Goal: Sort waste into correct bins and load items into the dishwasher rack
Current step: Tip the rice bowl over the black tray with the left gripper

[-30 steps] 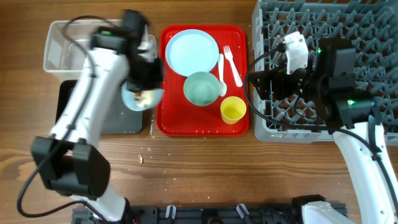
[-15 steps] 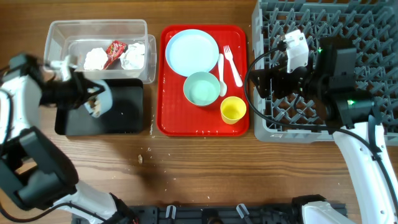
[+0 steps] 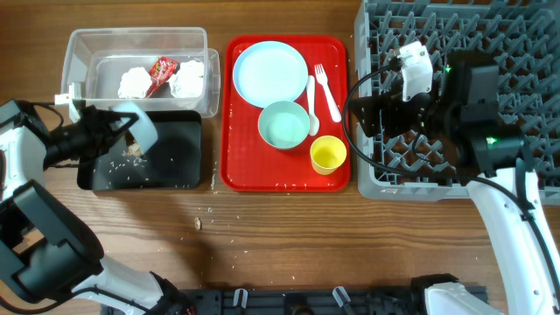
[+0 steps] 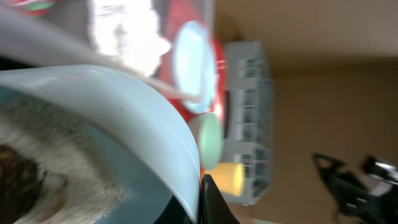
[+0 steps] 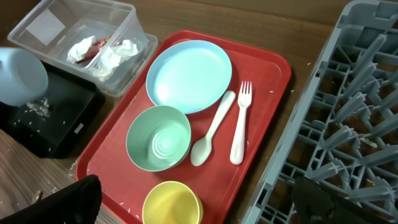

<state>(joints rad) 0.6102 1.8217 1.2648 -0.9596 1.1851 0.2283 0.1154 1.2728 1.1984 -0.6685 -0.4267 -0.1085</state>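
Note:
The red tray's bare near corner [image 3: 251,168] is right of my left gripper in the overhead view; I will carry the bowl there, turn it upright, lower and release.
My left gripper [image 3: 112,133] is shut on the rim of a pale blue bowl [image 3: 143,131], tipped on its side over the black tray [image 3: 179,166]. Brownish scraps [image 4: 37,168] cling inside the bowl, and white crumbs [image 3: 131,162] lie on the tray. The clear tub [image 3: 87,44] holds two napkin wads [image 3: 133,82] and a red wrapper [image 3: 163,68]. The plate [image 3: 270,72], second bowl [image 3: 283,124], yellow cup [image 3: 328,155], fork [image 3: 328,92] and spoon [image 3: 312,105] lie on the red tray. My right gripper [image 5: 196,186] is open and empty above the grey dishwasher rack.
The red serving tray [image 3: 241,166] sits between the bins and the grey dishwasher rack [image 3: 490,35] at the right. A few crumbs [image 3: 199,222] lie on the wooden table in front of the black tray. My right arm hangs over the rack's left edge.
My left arm swung left from beside the red tray with the bowl and now tips it over the black tray; crumbs have appeared there. The right arm has not moved.

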